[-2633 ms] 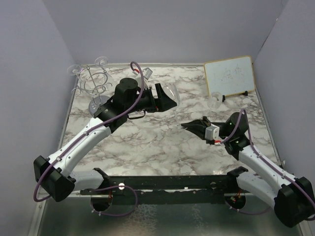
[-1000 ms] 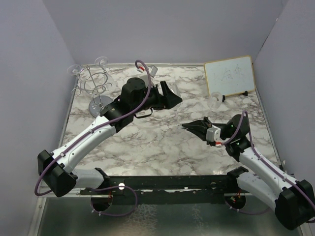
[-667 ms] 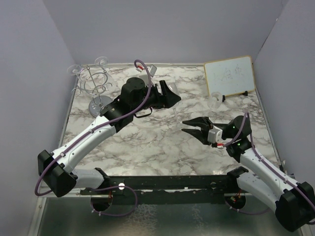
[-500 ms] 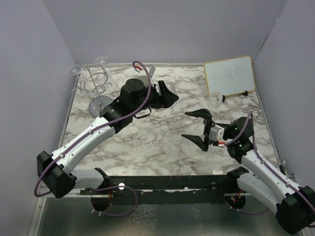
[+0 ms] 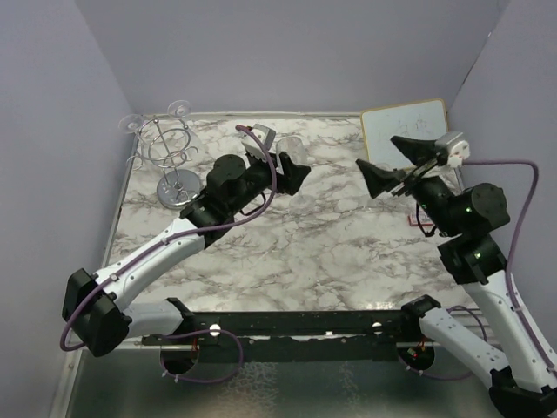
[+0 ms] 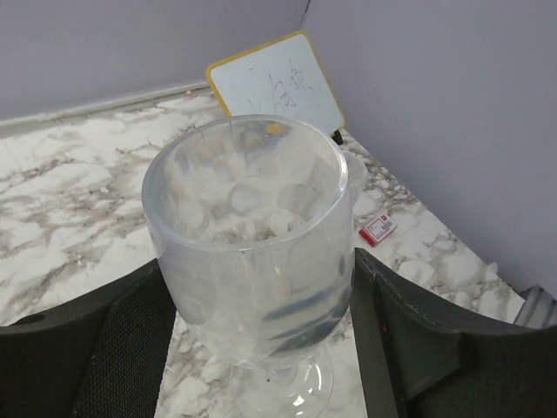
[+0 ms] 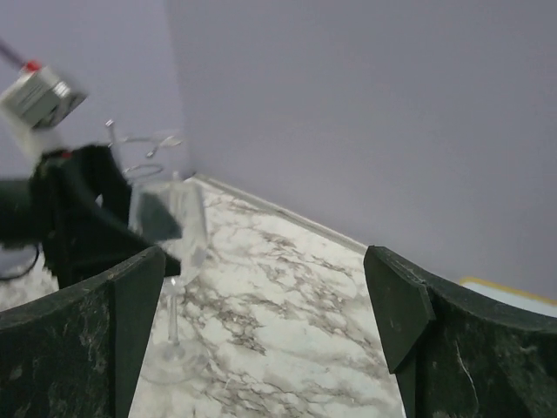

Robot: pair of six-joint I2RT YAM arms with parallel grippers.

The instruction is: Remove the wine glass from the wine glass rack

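Bare marble lies short of the whiteboard. I will move my left gripper to the right in the top view and down there to release the wine glass.
A clear wine glass (image 6: 252, 235) stands upright between my left gripper's (image 6: 261, 300) black fingers, which press on both sides of its bowl. In the top view the wine glass (image 5: 291, 150) and left gripper (image 5: 291, 170) are over the back middle of the table, well right of the chrome wine glass rack (image 5: 170, 150). From the right wrist view the wine glass (image 7: 170, 228) has its foot over the marble; I cannot tell how far above it, if at all. My right gripper (image 5: 393, 158) is raised high at the right, open and with nothing in it (image 7: 265, 340).
Two more glasses (image 5: 180, 108) hang upside down on the rack's arms. A small whiteboard (image 5: 409, 129) leans at the back right, partly behind the right gripper. A small red and white box (image 6: 378, 229) lies near it. Purple walls close in the marble table (image 5: 305, 248).
My right gripper has gone from shut to wide open, and its arm has lifted from low over the table to high at the back right. The left gripper has shifted slightly with the glass.
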